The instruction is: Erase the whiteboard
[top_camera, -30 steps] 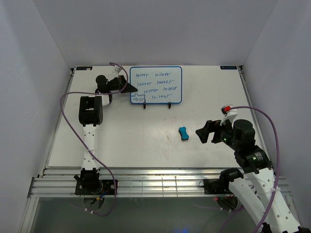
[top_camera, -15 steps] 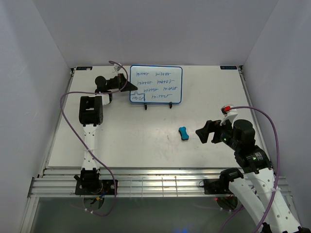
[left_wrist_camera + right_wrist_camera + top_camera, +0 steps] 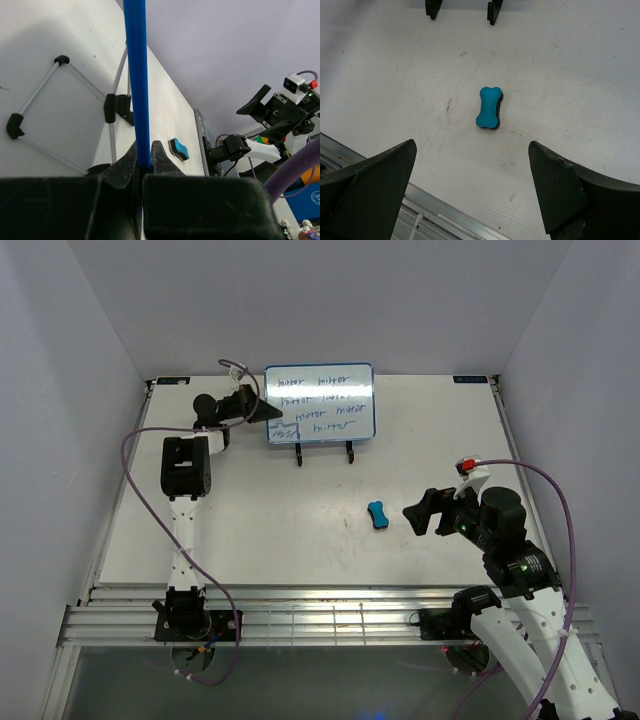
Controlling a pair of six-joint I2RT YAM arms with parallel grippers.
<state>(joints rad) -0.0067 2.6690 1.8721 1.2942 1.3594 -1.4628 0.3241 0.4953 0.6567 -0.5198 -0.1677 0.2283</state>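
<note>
The right gripper lowers to the left in the top view next and closes around the eraser's narrow middle (image 3: 378, 515) (image 3: 489, 108), since the bone shape pinches in there.
The whiteboard (image 3: 320, 403) has a thin blue frame and several lines of blue handwriting. It hangs at the back of the table, just above its light grey rod stand with black joints (image 3: 324, 453). My left gripper (image 3: 272, 412) is shut on the board's left edge. The left wrist view shows that blue edge (image 3: 136, 75) rising from between the closed fingers (image 3: 143, 147). A small blue bone-shaped eraser (image 3: 378, 515) lies flat on the table. My right gripper (image 3: 420, 512) hovers just right of the eraser, open and holding nothing. In the right wrist view the eraser (image 3: 489, 108) lies ahead of the wide-apart fingers (image 3: 472, 145).
The rod stand (image 3: 70, 110) stands free beneath the board, its two front feet (image 3: 434, 7) on the table. An aluminium rail (image 3: 320, 615) runs along the near edge. Grey walls enclose the left, back and right sides. Purple cables trail from both arms.
My left gripper has lifted the whiteboard up off the rod stand, whose feet now show apart below it. The right arm and the eraser have stayed still.
</note>
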